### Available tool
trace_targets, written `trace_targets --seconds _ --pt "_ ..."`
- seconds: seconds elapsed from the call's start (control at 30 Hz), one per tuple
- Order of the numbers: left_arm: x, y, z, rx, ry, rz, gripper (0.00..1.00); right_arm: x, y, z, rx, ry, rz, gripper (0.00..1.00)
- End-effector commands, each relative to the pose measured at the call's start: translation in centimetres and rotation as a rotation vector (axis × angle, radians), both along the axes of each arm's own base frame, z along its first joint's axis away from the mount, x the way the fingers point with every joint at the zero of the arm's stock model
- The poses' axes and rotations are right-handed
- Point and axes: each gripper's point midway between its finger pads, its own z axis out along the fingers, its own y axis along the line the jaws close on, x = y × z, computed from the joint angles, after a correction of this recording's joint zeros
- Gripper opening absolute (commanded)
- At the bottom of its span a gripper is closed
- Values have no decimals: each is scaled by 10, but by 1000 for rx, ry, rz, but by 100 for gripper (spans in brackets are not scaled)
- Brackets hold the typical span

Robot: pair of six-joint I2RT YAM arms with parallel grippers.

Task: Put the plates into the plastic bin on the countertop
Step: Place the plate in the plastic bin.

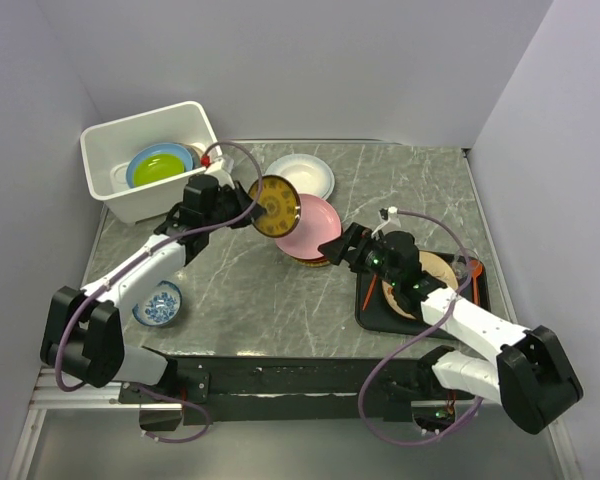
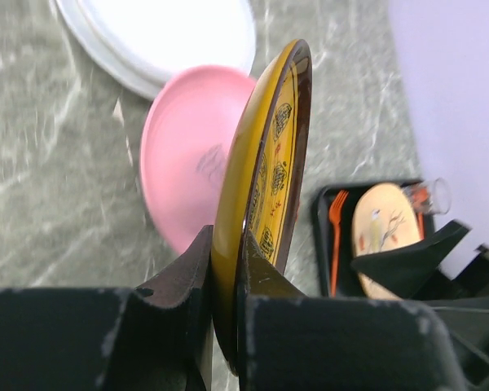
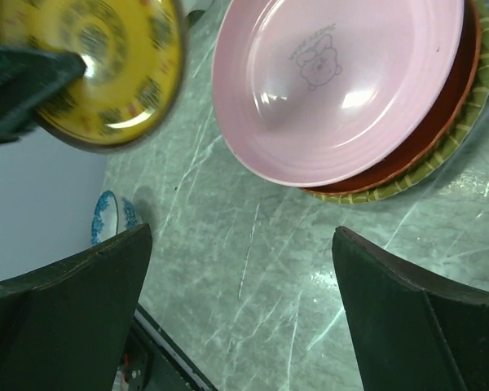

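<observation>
My left gripper holds the yellow plate (image 1: pixel 275 206) and next needs to carry it over the bin's green plate (image 1: pixel 158 168), lower and release, as that plate is to its left in the top view.
My left gripper (image 1: pixel 242 205) is shut on the rim of the yellow patterned plate (image 1: pixel 275 206), holding it on edge above the countertop (image 1: pixel 250 290), right of the white plastic bin (image 1: pixel 140 122). In the left wrist view the fingers (image 2: pixel 179 273) clamp that plate (image 2: pixel 265 179). The bin holds a green plate (image 1: pixel 160 165) on a light blue one (image 1: pixel 133 176). A pink plate (image 1: pixel 310 228) tops a red-orange plate (image 3: pixel 440 122) and a woven yellow one (image 3: pixel 469 134). A white plate (image 1: pixel 300 175) lies behind. My right gripper (image 1: pixel 338 247) is open and empty beside the stack.
A black tray (image 1: pixel 477 297) at the right holds a cream plate with a twig drawing (image 1: pixel 432 280), an orange fork (image 2: pixel 336 236) and a glass (image 2: pixel 432 195). A small blue-and-white bowl (image 1: pixel 160 303) sits near the front left edge.
</observation>
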Motion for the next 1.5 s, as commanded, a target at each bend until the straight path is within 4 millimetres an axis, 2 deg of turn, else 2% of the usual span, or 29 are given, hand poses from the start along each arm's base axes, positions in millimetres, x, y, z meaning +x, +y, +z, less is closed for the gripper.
trace_targets --seconds 0.0,0.03,0.1,0.13,0.27,0.33,0.47,0.57,0.77,0.97,1.07,1.23,1.27,1.47 --pt "7 4 37 -13 -69 -16 1 6 -1 7 -13 -41 -12 98" --pt "8 8 41 -11 -73 -5 1 8 1 3 -17 -33 -9 98" --pt "7 19 47 -2 -81 29 1 12 6 9 -9 -49 7 98" --pt "6 24 48 2 -83 44 1 14 8 3 -17 -33 16 99" --pt "11 67 60 -7 -83 168 1 24 22 8 -7 -41 62 98" --pt "10 79 69 -32 -99 191 1 26 29 3 -1 -24 80 98" --pt "20 111 83 -44 -121 282 1 27 35 -2 16 -12 97 98" --pt "28 125 95 -66 -138 326 1 26 35 -8 14 4 96 98" --pt "50 141 106 -119 -145 390 1 17 29 -13 18 15 84 98" --pt "66 152 102 -179 -133 446 1 7 16 -12 1 8 49 99" --pt "72 153 98 -202 -113 460 1 3 8 -11 -8 0 27 99" --pt "82 155 106 -228 -132 484 1 0 4 -9 -22 -4 20 99" --pt "83 167 107 -228 -137 513 1 1 5 -7 -22 -10 23 99" --pt "86 186 117 -183 -140 599 1 7 10 0 -44 -23 45 99"
